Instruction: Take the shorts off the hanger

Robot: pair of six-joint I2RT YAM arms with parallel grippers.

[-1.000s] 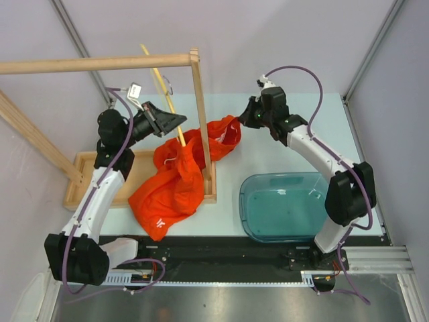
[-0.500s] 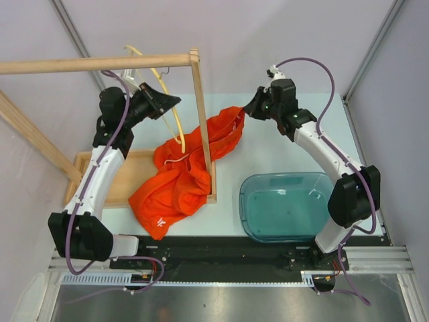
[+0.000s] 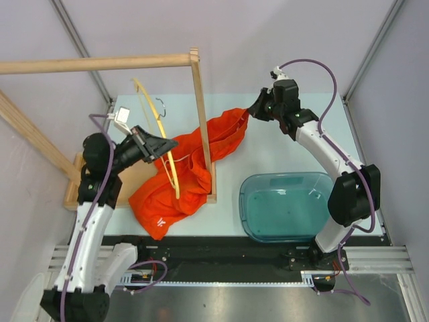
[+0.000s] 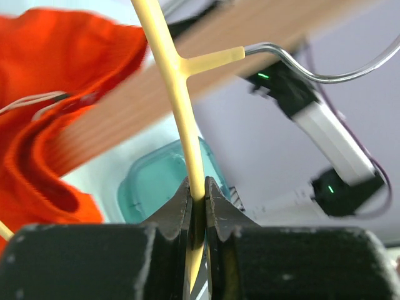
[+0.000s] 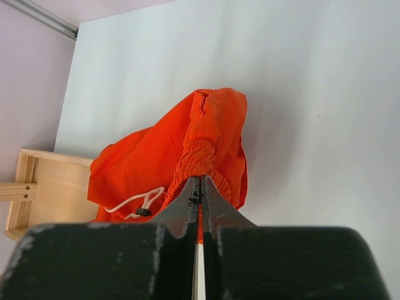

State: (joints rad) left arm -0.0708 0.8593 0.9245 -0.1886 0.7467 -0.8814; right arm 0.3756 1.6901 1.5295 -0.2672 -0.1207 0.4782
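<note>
My left gripper will rise to bring the hanger's hook over the rack's top bar near the post and release it there, as the silver hook hangs free.
The orange-red shorts [image 3: 191,171] lie bunched over the wooden rack's base, with one end stretched up and to the right. My right gripper [image 3: 253,113] is shut on that end, on the gathered waistband [image 5: 201,156], as the right wrist view [image 5: 200,182] shows. The white drawstring [image 5: 134,203] hangs loose. My left gripper [image 3: 166,144] is shut on the pale-yellow hanger [image 3: 155,117], off the rail, left of the post. The left wrist view [image 4: 197,190] shows the hanger's bar [image 4: 172,69] between the jaws and its silver hook [image 4: 312,72] free. The hanger's lower end is in the air above the shorts.
The wooden rack has a top rail [image 3: 94,64], an upright post [image 3: 201,121] crossing the shorts, and a flat base tray [image 3: 80,178]. A teal tub [image 3: 281,204] stands at the near right, also in the left wrist view [image 4: 153,181]. Grey walls close in the table.
My left arm has drawn toward the front, bringing the hanger away from the rail. My right gripper has pulled the shorts' waistband a little farther right, stretching the fabric.
</note>
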